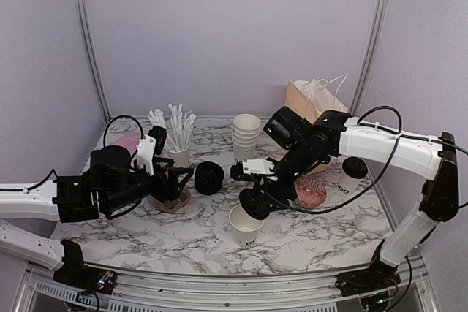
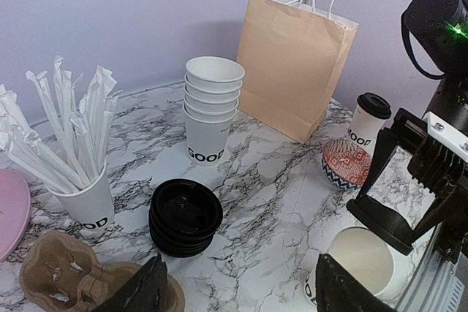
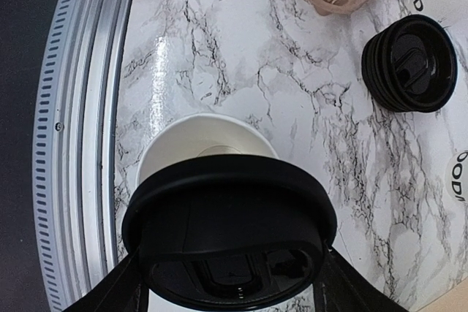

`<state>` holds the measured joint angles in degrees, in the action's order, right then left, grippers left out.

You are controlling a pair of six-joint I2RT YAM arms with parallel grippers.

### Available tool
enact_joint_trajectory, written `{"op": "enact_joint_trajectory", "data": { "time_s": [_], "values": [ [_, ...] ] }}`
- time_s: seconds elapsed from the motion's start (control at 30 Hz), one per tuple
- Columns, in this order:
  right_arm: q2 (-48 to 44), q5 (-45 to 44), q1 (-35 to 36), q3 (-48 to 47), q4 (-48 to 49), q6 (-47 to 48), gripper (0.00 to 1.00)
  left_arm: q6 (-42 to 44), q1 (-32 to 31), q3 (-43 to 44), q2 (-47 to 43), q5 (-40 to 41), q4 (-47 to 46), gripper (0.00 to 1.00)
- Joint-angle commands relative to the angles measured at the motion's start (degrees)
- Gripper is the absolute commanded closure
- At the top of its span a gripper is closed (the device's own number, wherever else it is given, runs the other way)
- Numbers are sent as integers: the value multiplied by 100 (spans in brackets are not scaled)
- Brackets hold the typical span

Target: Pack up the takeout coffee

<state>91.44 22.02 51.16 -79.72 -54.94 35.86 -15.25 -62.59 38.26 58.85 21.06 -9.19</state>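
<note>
The loose lid still hangs off-center above the lidless cup's rim. Next, my right gripper moves down and left in the top view onto it.
One takeout coffee [image 1: 353, 173], a white cup with a black lid, stands at the right near the brown paper bag [image 1: 314, 99]; it also shows in the left wrist view [image 2: 369, 123] beside the bag [image 2: 292, 63]. My right gripper [image 1: 256, 206] is shut on a loose black lid [image 3: 230, 228], held just above a lidless white cup [image 3: 194, 140] near the front edge [image 1: 245, 228]. My left gripper [image 1: 172, 180] is open and holds nothing, hovering over a cardboard cup carrier [image 1: 174, 201].
A stack of black lids [image 1: 209, 177] lies mid-table. Behind it are a stack of lidless cups [image 1: 246, 137] and a cup of wrapped straws [image 1: 175, 144]. A red patterned bowl [image 1: 310, 192] sits right of the open cup. A pink plate [image 1: 128, 142] is at the left.
</note>
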Motion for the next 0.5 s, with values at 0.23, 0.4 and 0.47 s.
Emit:
{"op": "enact_joint_trajectory", "data": {
  "time_s": [0.23, 0.4, 0.47],
  "values": [
    [243, 153, 115, -135, -41, 2, 34, -39, 10, -37, -20, 8, -188, 30],
    [336, 128, 138, -179, -51, 3, 34, -35, 10, -55, -18, 3, -197, 30],
    [371, 134, 147, -204, -67, 3, 34, -17, 10, -62, -7, 3, -197, 30]
  ]
}}
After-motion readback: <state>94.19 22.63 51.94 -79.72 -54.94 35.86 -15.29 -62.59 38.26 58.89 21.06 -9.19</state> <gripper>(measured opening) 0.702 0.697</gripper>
